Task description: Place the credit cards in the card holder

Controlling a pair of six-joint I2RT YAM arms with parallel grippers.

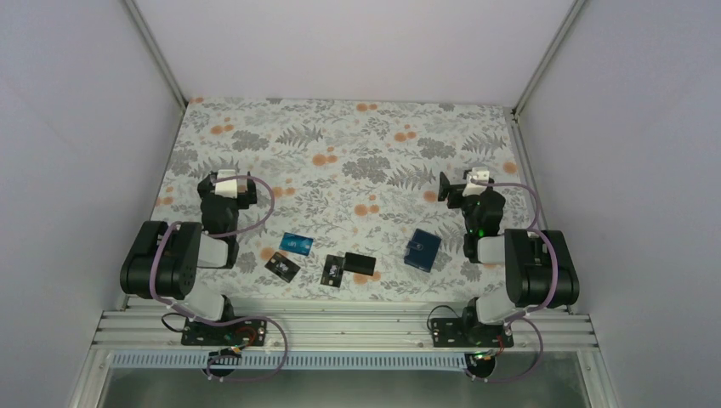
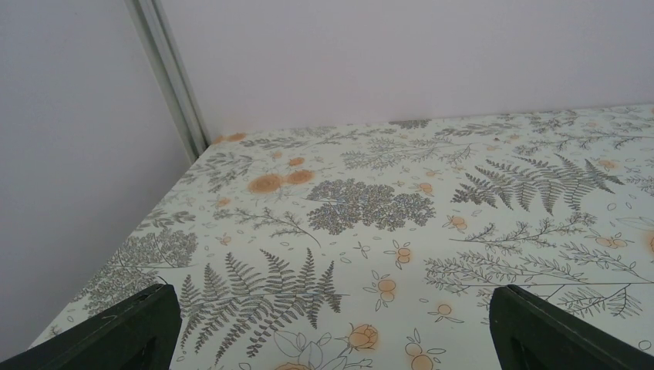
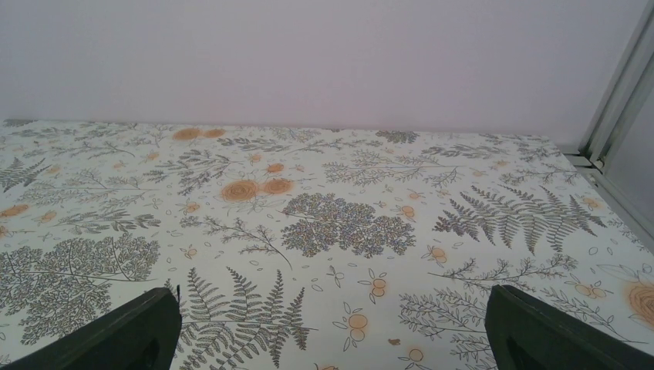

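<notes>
I need to move my right gripper back and down, fingertips tilting downward, onto the card holder's edge (image 1: 434, 254) opposite the clasp, as that edge is below and back of it.
Four credit cards lie near the front edge in the top view: a teal-blue card (image 1: 297, 244), a black card with light markings (image 1: 282, 268), a second marked black card (image 1: 334, 270) and a plain black card (image 1: 360, 263) partly touching it. The dark navy card holder (image 1: 422, 249) lies closed to their right. My left gripper (image 1: 234, 184) hovers behind and left of the cards, open and empty. My right gripper (image 1: 457, 189) hovers behind the card holder, open and empty. Both wrist views show only patterned cloth between the wide-apart fingertips (image 2: 123, 331) (image 3: 127, 331); the cards and holder are out of view there.
A floral cloth (image 1: 357, 153) covers the table. White walls enclose it on three sides, with metal corner posts (image 2: 173, 77) (image 3: 617, 100). The aluminium base rail (image 1: 340, 327) runs along the near edge.
</notes>
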